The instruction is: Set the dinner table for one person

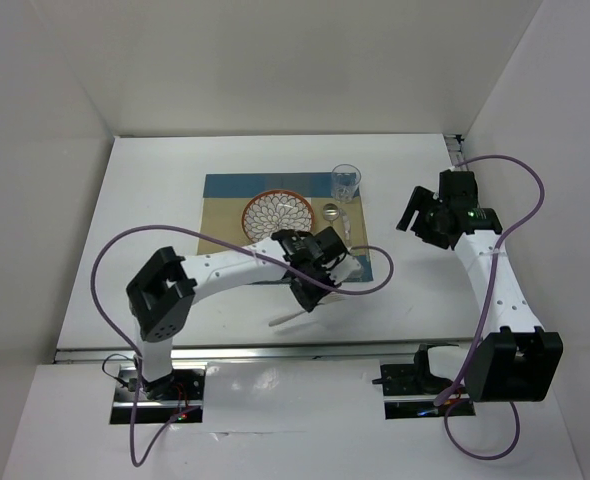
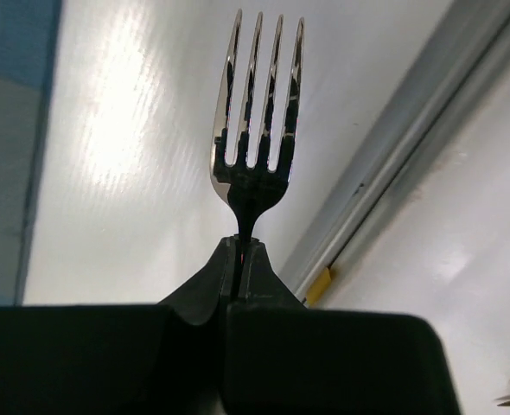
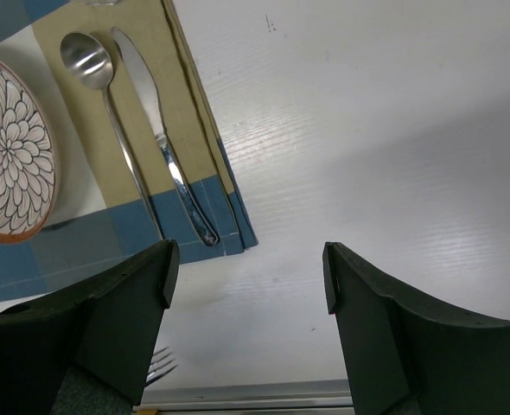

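My left gripper swings outward, turning, then down over the placemat's tan part (image 1: 222,221) beside the plate next. That part is bare, while spoon and knife fill the placemat's opposite side.
The white dinner table (image 1: 145,230) carries a blue-and-tan placemat (image 1: 225,210) with a patterned plate (image 1: 280,215), a spoon (image 1: 333,211), a knife (image 1: 347,232) and a clear glass (image 1: 345,181). My left gripper (image 1: 303,298) is shut on a metal fork (image 1: 285,319) and holds it above the table, just in front of the placemat's near edge. In the left wrist view the fork (image 2: 257,112) sticks out tines-forward from the closed gripper (image 2: 242,246). My right gripper (image 1: 412,212) is open and empty, right of the placemat. The right wrist view shows the spoon (image 3: 108,104), knife (image 3: 160,130) and plate (image 3: 9,147).
A silver rail (image 1: 275,349) edges the table's near side, close under the fork; it also shows in the left wrist view (image 2: 393,164). White walls enclose the table on three sides. The left arm's purple cable (image 1: 365,285) loops over the placemat's near right corner.
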Tool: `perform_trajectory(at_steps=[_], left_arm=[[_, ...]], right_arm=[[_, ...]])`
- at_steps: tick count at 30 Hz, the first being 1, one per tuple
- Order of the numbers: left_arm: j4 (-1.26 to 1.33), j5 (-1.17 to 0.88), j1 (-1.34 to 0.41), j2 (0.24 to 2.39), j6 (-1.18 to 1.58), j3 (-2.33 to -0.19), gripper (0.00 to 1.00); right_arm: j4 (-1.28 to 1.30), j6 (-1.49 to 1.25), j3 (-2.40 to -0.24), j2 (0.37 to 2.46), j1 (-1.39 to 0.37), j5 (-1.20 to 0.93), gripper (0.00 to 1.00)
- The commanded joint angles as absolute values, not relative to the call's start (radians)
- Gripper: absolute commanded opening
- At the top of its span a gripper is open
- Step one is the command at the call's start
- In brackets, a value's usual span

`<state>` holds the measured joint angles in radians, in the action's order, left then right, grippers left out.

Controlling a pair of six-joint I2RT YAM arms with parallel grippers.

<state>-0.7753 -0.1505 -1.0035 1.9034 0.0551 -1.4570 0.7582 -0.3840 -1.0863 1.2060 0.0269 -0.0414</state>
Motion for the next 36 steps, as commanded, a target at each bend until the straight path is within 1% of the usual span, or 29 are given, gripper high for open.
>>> perform_trajectory(at_steps=[1, 5, 7, 11, 13, 14, 17, 19, 22, 25, 34, 36], left_arm=[[-0.816, -0.18, -0.999, 1.767, 0.052, -1.517, 0.0], [-0.818, -0.123, -0.988, 1.744, 0.097, -1.554, 0.0], [-0.845, -0.057, -0.965, 1.744, 0.141, -1.587, 0.0], [-0.897, 0.079, -0.849, 1.721, 0.233, -1.655, 0.0], [-0.937, 0.167, -0.743, 1.721, 0.29, -1.696, 0.0], [-0.959, 0.21, -0.663, 1.721, 0.313, -1.721, 0.0], [-0.959, 0.256, -0.557, 1.765, 0.33, -1.749, 0.0], [-0.959, 0.256, -0.465, 1.802, 0.356, -1.778, 0.0], [-0.959, 0.245, -0.372, 1.89, 0.365, -1.81, 0.0], [-0.947, 0.235, -0.316, 1.974, 0.4, -1.835, 0.0], [-0.871, 0.158, -0.252, 2.158, 0.449, -1.856, 0.0], [-0.88, 0.158, -0.252, 2.192, 0.449, -1.876, 0.0]], right_arm=[[0.759, -0.371, -1.1, 1.197, 0.034, -0.038, 0.79], [0.759, -0.371, -1.091, 1.197, 0.034, -0.038, 0.79], [0.759, -0.371, -1.091, 1.197, 0.034, -0.038, 0.79], [0.769, -0.36, -1.091, 1.187, 0.034, -0.029, 0.79], [0.778, -0.36, -1.1, 1.187, 0.034, -0.029, 0.79], [0.778, -0.36, -1.1, 1.178, 0.034, -0.029, 0.79], [0.778, -0.36, -1.091, 1.178, 0.034, -0.038, 0.79], [0.778, -0.36, -1.091, 1.178, 0.034, -0.047, 0.79], [0.778, -0.36, -1.091, 1.178, 0.034, -0.048, 0.79], [0.778, -0.36, -1.091, 1.178, 0.034, -0.038, 0.79], [0.796, -0.351, -1.1, 1.178, 0.043, -0.029, 0.79], [0.807, -0.351, -1.109, 1.178, 0.043, -0.018, 0.82]])
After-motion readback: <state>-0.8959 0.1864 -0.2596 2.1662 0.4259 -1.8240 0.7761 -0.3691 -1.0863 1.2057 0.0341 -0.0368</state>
